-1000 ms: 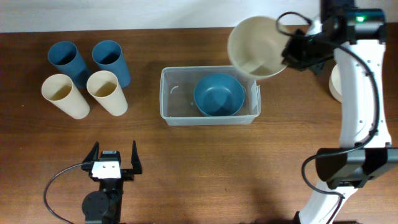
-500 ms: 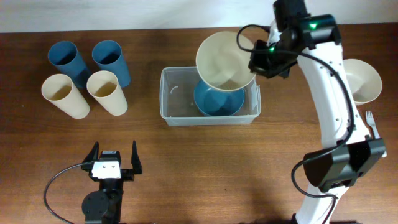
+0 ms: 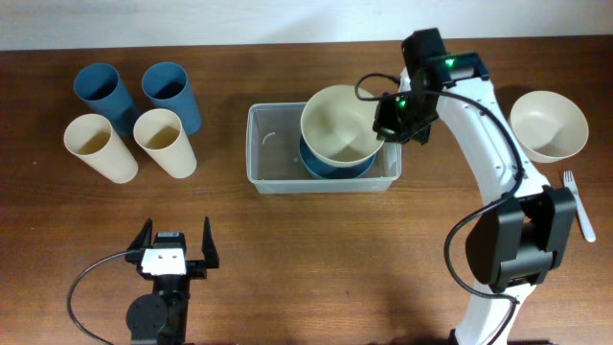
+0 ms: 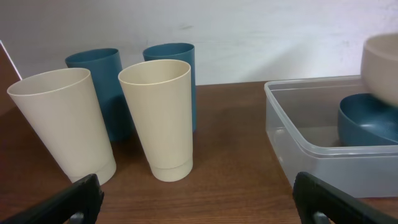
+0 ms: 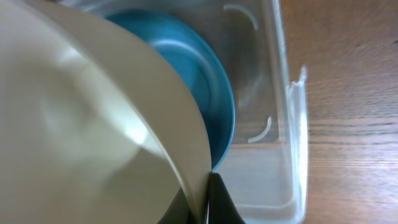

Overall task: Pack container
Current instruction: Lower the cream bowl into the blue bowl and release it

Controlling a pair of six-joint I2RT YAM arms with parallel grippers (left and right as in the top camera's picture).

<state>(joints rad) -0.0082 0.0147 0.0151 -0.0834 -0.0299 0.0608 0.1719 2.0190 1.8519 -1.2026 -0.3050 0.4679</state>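
Observation:
My right gripper lowers next until the cream bowl nests inside the blue bowl (image 3: 326, 169) (image 5: 199, 81) and then releases its rim, since it still hangs above that open bowl.
The clear plastic container (image 3: 273, 153) sits mid-table with a blue bowl (image 3: 326, 169) in its right half. Directly over that bowl hangs a cream bowl (image 3: 337, 123), my right gripper (image 3: 386, 117) shut on its right rim. In the right wrist view the cream bowl (image 5: 81, 124) fills the left, its rim pinched in the right gripper (image 5: 205, 199), with the blue bowl (image 5: 199, 81) and container (image 5: 292, 124) beneath. My left gripper (image 3: 175, 251) stands open near the front edge, nothing between its fingers. From the left wrist the container (image 4: 298, 134) and blue bowl (image 4: 367, 118) appear at right.
Two blue cups (image 3: 172, 94) and two cream cups (image 3: 163, 142) stand at the back left. Another cream bowl (image 3: 548, 125) sits at the far right with a white fork (image 3: 578, 203) below it.
The right arm has carried the cream bowl left and down, from beyond the container's right end to just over the blue bowl. The left arm has not moved.

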